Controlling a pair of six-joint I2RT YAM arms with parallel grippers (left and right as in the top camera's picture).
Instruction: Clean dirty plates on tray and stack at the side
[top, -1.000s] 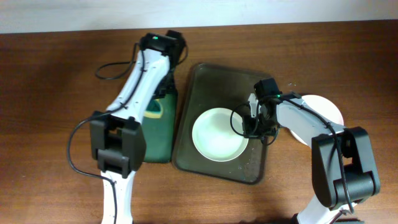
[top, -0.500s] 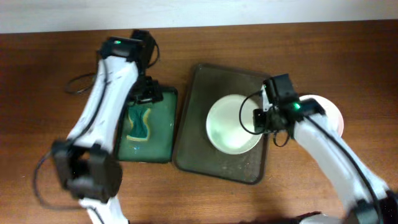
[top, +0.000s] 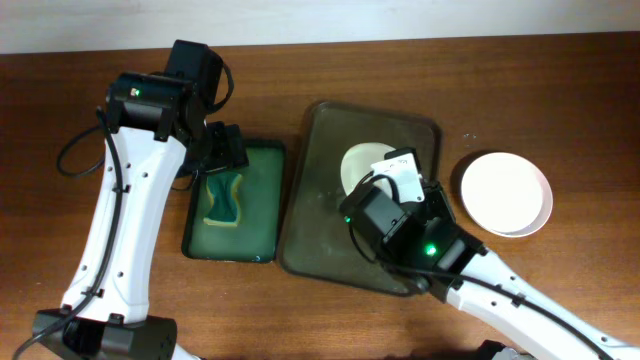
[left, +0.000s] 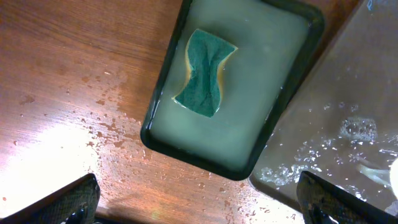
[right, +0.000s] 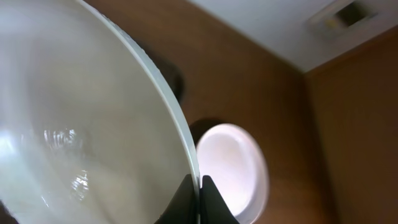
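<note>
I will next move my right gripper to the right in the overhead view and down to release the wet plate's rim, as the clean plate (top: 505, 193) (right: 227, 171) is below it on that side.
A wet white plate (right: 74, 124) fills the left of the right wrist view, tilted on edge, with my right gripper (right: 199, 186) shut on its rim. From overhead, part of that plate (top: 358, 165) shows above the dark tray (top: 330, 235), and the raised right arm hides the rest. A clean white plate (top: 505, 193) lies on the table right of the tray, also seen past the held rim (right: 233, 168). My left gripper (left: 200, 205) hangs open and empty over the wet table, near the basin's corner (top: 222, 150).
A green basin (left: 273, 118) of cloudy water holds a green and yellow sponge (left: 204, 71), left of the tray (left: 354, 81). Water drops and suds lie on the wood and on the tray floor. Cables trail behind the left arm.
My left gripper opened, left the sponge in the basin and rose away. The right arm lifted the plate off the tray floor and tipped it on edge.
</note>
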